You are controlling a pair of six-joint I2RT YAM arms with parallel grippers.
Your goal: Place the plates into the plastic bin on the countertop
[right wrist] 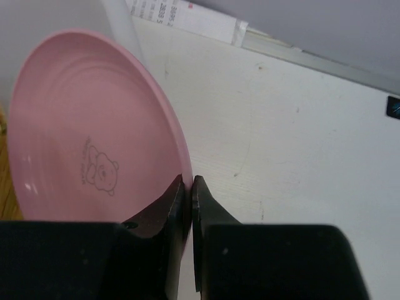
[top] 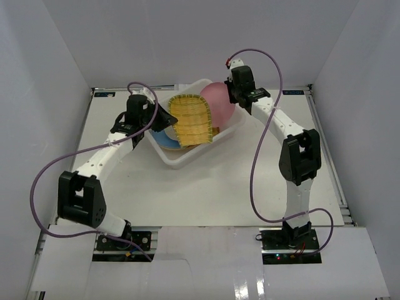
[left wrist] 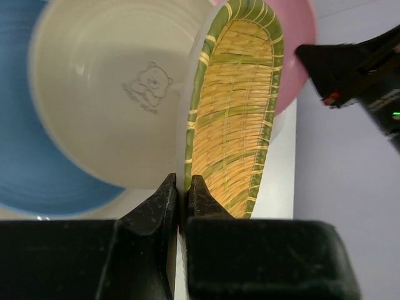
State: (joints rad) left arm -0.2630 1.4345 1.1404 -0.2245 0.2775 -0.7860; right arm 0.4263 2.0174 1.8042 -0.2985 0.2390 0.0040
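Note:
The right gripper will next go down toward the left in the top view to let go of the pink plate (top: pixel 220 103), since the stacked plates are below it on that side.
The white plastic bin (top: pixel 187 161) stands mid-countertop. My left gripper (top: pixel 164 117) is shut on the rim of a yellow woven-look tray (top: pixel 190 119), holding it tilted over the bin; in the left wrist view the tray (left wrist: pixel 234 119) stands on edge between the jaws of the gripper (left wrist: pixel 185 187). A cream plate (left wrist: pixel 106 94) lies on a blue plate (left wrist: pixel 25 156) in the bin. My right gripper (top: pixel 232 94) is shut on the rim of a pink plate (top: pixel 220 103), held on edge at the bin's far right corner. In the right wrist view the gripper (right wrist: pixel 189 187) pinches that plate (right wrist: pixel 81 125).
White walls bound the countertop (right wrist: pixel 281 125) on three sides. A paper label (right wrist: pixel 181 19) is stuck at the back edge. The two grippers are close together over the bin, the tray and the pink plate between them. Purple cables loop from both arms.

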